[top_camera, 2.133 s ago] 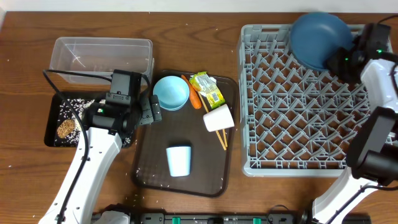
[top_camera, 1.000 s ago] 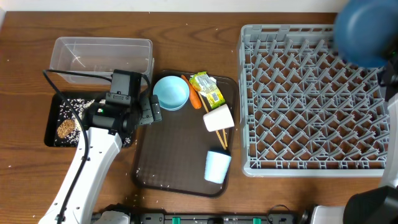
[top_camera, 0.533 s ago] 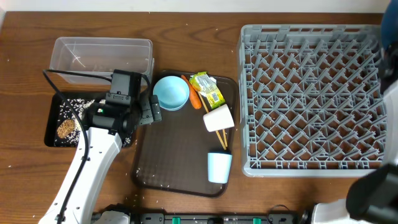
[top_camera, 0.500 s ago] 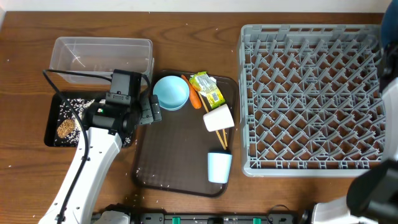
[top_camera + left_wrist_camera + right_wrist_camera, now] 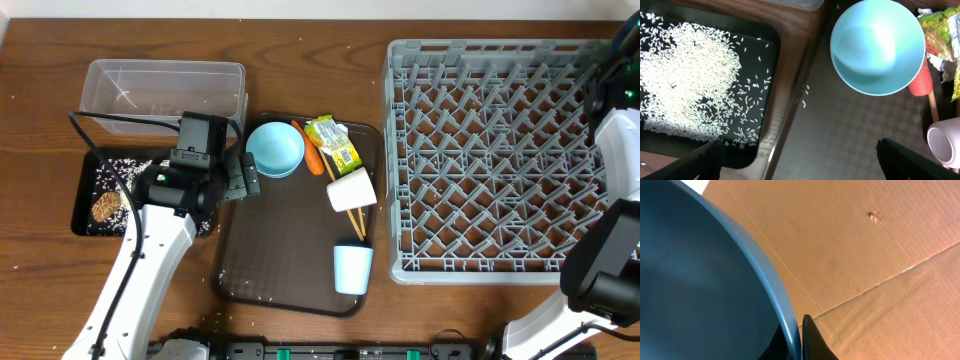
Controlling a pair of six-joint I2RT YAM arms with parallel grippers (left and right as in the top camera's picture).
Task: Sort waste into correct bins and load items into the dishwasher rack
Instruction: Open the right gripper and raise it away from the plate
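The plate-bowl (image 5: 700, 280) goes left in the overhead view and slightly outward next in my right gripper, over the empty rack's far corner, since it hangs off that corner.
My right gripper (image 5: 797, 340) is shut on the rim of the big blue plate-bowl (image 5: 700, 280), held off the rack's far right corner (image 5: 622, 35). The grey rack (image 5: 495, 160) holds nothing. My left gripper (image 5: 800, 165) is open and empty over the serving tray's left edge, next to the small light-blue bowl (image 5: 275, 148) (image 5: 877, 47). The carrot (image 5: 313, 158), wrapper (image 5: 333, 140), pink cup (image 5: 352, 189), chopsticks (image 5: 356, 226) and light-blue cup (image 5: 352, 268) lie on the tray. The black tray (image 5: 90, 165) holds rice (image 5: 687, 85) and a brown lump (image 5: 105, 206). The clear tub (image 5: 165, 88) looks empty.
The dark brown serving tray (image 5: 285, 250) lies between the bins and the rack. Loose rice grains lie on it and on the table by its left edge (image 5: 805, 97). Brown cardboard (image 5: 880, 255) fills the right wrist view behind the plate-bowl.
My right arm has carried the big blue plate-bowl from over the rack's back right corner out past the right edge. The light-blue cup moved to the tray's front right corner.
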